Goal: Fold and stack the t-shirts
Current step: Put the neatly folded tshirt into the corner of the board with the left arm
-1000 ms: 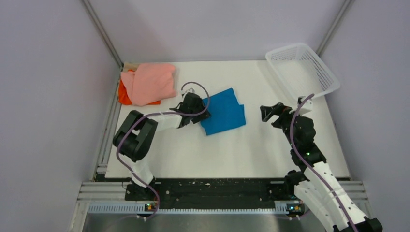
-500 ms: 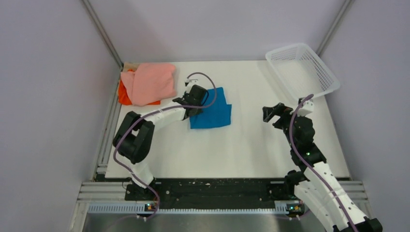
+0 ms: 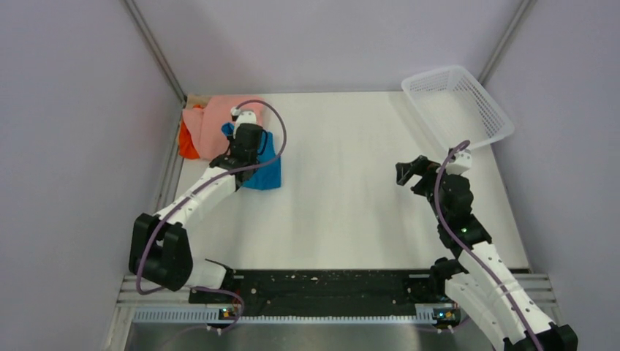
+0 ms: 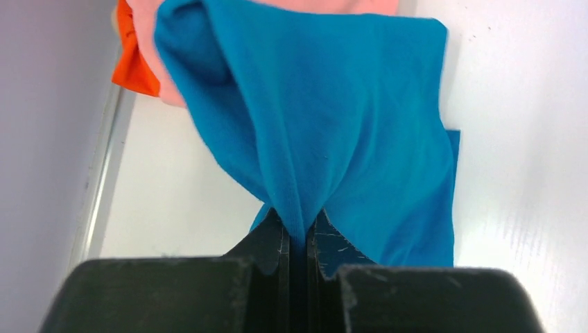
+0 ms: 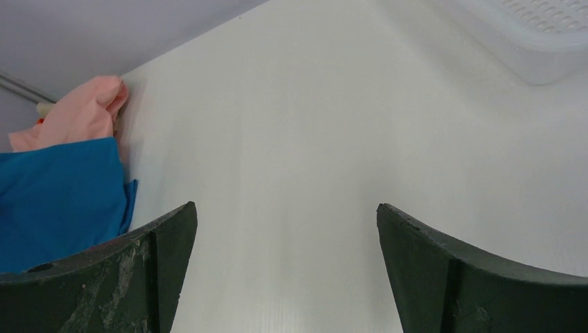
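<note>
My left gripper moves outward and to the left in the top view over the salmon-pink t-shirt (image 4: 152, 43) next and releases, since the blue cloth (image 4: 333, 111) barely overlaps it.
My left gripper (image 3: 243, 146) is shut on a pinch of the folded bright blue t-shirt (image 3: 265, 168); in the left wrist view (image 4: 298, 232) the blue cloth (image 4: 333, 111) hangs from the closed jaws. The shirt's far edge lies over the near side of the salmon-pink t-shirt (image 3: 208, 124), which rests on the orange t-shirt (image 3: 186, 146) at the back left. The pink (image 4: 149, 21) and orange (image 4: 132, 66) shirts show behind the blue one. My right gripper (image 3: 411, 170) is open and empty over bare table at the right, and shows so in its wrist view (image 5: 286, 229).
A white mesh basket (image 3: 455, 102) stands tilted at the table's back right corner, also in the right wrist view (image 5: 527, 35). A metal rail (image 3: 167, 190) runs along the table's left edge beside the shirt pile.
My left gripper has dragged the blue t-shirt from the table's middle to the back left, onto the edge of the pink shirt. The right arm has stayed almost still.
</note>
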You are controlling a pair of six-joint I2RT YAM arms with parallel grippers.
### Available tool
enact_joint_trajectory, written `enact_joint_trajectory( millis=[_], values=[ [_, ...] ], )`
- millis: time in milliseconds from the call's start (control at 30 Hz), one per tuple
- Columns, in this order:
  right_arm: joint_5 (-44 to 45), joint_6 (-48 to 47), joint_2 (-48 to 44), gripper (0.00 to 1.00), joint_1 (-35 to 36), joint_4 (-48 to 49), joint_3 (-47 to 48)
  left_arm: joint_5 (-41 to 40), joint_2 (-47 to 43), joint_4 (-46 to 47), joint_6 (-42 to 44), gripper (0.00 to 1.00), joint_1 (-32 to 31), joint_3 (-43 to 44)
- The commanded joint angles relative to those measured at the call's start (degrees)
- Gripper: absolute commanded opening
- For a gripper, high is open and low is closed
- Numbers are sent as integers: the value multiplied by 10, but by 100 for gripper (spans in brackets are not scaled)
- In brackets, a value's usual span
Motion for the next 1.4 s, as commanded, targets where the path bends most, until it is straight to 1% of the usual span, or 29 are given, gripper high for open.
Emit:
enact_joint_trajectory(
  millis=[0,100,200,333,433,500,567,700,767,833,1000,1033,1167,1300,1367],
  values=[
    [2,-3,-11,99,4,9,11,26,-22,61,53,0,35,8],
    [9,-4,-18,99,4,9,8,7,0,40,73,0,43,42],
    [12,-5,-19,99,4,9,8,-3,27,44,103,0,46,69],
    [15,-8,-20,99,5,11,7,18,51,35,107,0,46,110],
    [19,-9,-19,99,5,11,8,48,57,50,107,0,46,134],
    [19,-10,-19,99,5,11,8,51,64,55,111,0,46,156],
    [20,-12,-18,99,4,9,9,41,75,56,114,0,46,180],
    [31,-15,-20,99,5,9,10,-5,100,44,171,0,49,229],
    [33,-15,-20,99,5,9,10,-40,111,36,182,0,57,250],
    [35,-15,-19,99,5,9,11,-43,110,26,180,0,73,267],
    [38,-16,-15,99,4,9,12,26,93,37,185,0,119,265],
    [39,-16,-12,99,5,9,12,31,96,44,189,0,126,262],
    [41,-16,-10,99,5,8,12,4,131,43,193,0,148,277],
    [42,-16,-5,99,5,9,14,-5,171,53,184,0,164,285],
    [42,-16,-2,99,5,9,15,-33,193,65,179,0,168,288]
  ],
)
